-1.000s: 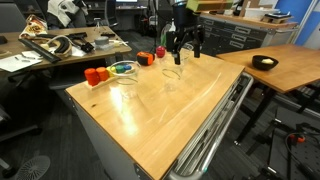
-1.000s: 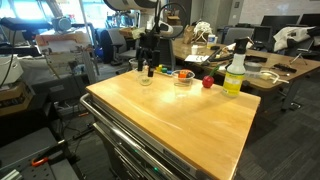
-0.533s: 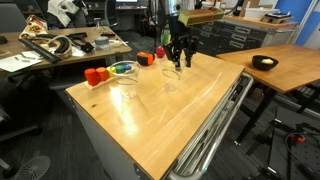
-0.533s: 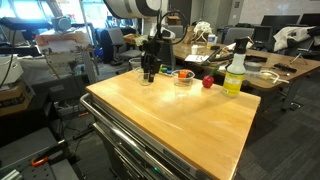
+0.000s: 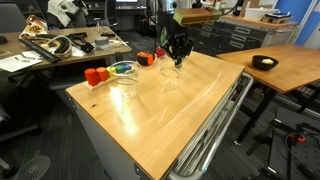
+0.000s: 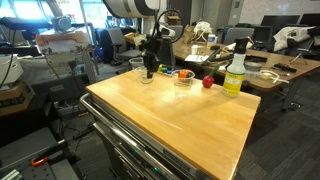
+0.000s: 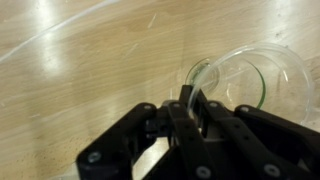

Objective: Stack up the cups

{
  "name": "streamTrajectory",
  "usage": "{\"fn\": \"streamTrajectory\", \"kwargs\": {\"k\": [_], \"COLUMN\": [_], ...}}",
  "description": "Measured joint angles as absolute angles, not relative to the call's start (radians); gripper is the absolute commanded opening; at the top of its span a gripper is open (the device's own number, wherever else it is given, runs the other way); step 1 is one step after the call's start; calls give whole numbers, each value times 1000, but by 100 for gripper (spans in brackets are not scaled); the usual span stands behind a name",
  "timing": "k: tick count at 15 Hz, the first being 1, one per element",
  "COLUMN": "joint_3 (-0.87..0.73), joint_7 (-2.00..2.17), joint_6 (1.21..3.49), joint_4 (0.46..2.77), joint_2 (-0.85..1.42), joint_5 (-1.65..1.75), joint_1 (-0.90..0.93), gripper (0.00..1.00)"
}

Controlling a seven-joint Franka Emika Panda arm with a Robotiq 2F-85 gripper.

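My gripper needs to rise next, move toward the yellow-green bottle until it is over the opening of the other clear cup (image 6: 182,74), then go down and release.
In the wrist view a clear cup (image 7: 246,78) lies just ahead of my gripper (image 7: 192,99). The two black fingers are shut on the near side of its rim, one inside the cup and one outside. In both exterior views the gripper (image 5: 177,60) (image 6: 150,70) points straight down at the far part of the wooden table, onto this cup (image 5: 172,73) (image 6: 146,77). A second clear cup (image 5: 126,87) stands further along the table, faint against the wood. A toy with coloured bits stands behind that second cup.
Orange blocks (image 5: 95,75) and red blocks (image 5: 146,58) sit near the table's far edge. A yellow-green bottle (image 6: 235,72) and a small red thing (image 6: 208,81) stand at one corner. The wooden table (image 5: 170,115) has a metal rail along its front; desks and chairs surround it.
The jaws were wide open over the cup and have shut on its rim. The gripper has come down a little; the cups have not moved.
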State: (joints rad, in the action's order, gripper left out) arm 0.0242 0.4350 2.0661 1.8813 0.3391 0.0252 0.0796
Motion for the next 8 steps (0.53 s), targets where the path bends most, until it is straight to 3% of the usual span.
{"fn": "streamTrajectory", "kwargs": {"k": [8], "joint_3": [1], "joint_7": [469], "joint_6": [2065], "joint_4": [1864], "joint_2": [289], "joint_5": [-105], "joint_1": [60], "gripper": [1]}}
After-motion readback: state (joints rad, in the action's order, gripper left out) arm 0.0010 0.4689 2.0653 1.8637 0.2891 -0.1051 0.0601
